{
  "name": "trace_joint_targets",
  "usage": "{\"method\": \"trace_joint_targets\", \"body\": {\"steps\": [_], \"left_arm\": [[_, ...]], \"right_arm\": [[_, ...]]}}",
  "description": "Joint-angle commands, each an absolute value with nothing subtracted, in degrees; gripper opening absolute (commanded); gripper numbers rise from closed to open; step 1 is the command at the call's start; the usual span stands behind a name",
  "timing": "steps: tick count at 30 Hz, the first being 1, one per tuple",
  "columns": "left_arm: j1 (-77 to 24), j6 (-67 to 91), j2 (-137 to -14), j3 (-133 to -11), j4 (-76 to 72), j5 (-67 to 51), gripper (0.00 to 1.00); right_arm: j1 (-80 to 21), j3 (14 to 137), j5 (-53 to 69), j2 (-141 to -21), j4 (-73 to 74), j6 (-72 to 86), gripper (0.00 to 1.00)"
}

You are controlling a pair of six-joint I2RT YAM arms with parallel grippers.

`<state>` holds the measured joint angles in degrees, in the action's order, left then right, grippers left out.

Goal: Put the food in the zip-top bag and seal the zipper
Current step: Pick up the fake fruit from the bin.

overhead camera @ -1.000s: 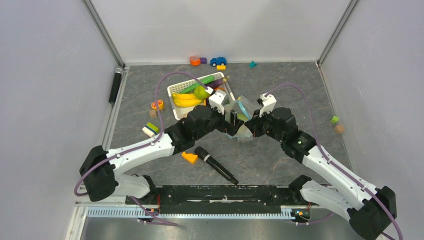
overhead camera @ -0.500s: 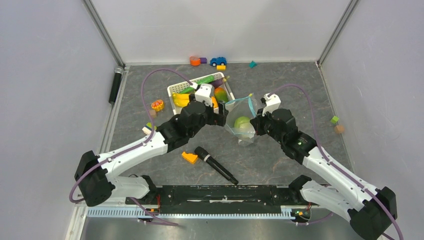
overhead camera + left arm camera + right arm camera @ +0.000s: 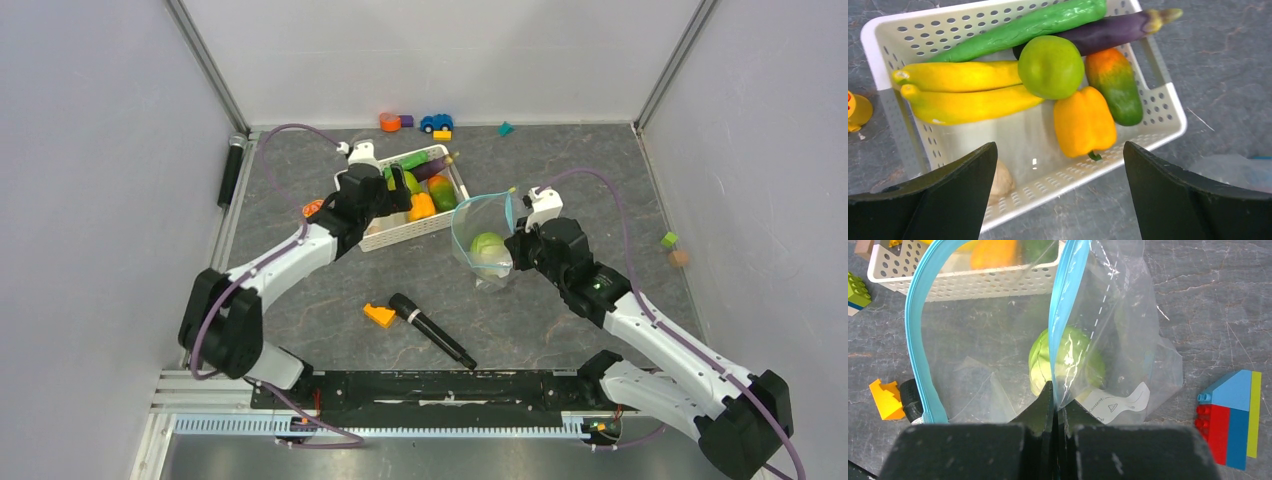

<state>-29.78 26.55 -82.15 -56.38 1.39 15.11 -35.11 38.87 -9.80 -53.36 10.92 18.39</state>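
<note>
My left gripper is to move outward and down onto the green pear (image 3: 1050, 66) next, since the pear sits uncovered against the bananas (image 3: 963, 92) and pepper.
The clear zip-top bag (image 3: 480, 232) stands open at mid table with the green cabbage (image 3: 487, 246) inside; the cabbage also shows in the right wrist view (image 3: 1070, 362). My right gripper (image 3: 513, 244) is shut on the bag's right mouth edge (image 3: 1054, 396), pinching the light-blue zipper (image 3: 1062, 310). My left gripper (image 3: 397, 192) is open and empty, hovering over the white basket (image 3: 1153, 135). The basket holds bananas (image 3: 963, 92), a cucumber (image 3: 1023, 25), an eggplant (image 3: 1113, 32), a green pear (image 3: 1050, 66), an orange-yellow pepper (image 3: 1084, 122) and an orange-green fruit (image 3: 1115, 85).
A black microphone (image 3: 432, 330) and an orange block (image 3: 380, 315) lie in front of the bag. A second microphone (image 3: 232, 168) lies at the left edge. Toy blocks and a car (image 3: 436, 122) sit at the back. Blocks (image 3: 1230, 417) lie right of the bag.
My left gripper has let the cabbage go into the bag and swung back-left, open, to above the basket. The right gripper still holds the bag's edge.
</note>
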Motion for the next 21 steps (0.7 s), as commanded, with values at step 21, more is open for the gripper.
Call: {"method": "trace_joint_targets", "body": {"steps": [21], "left_arm": [[-21.5, 29.4, -116.5, -82.6, -0.9, 1.7, 1.0]], "right_arm": [[-35.1, 37.9, -13.6, -51.9, 9.8, 18.0, 0.0]]}}
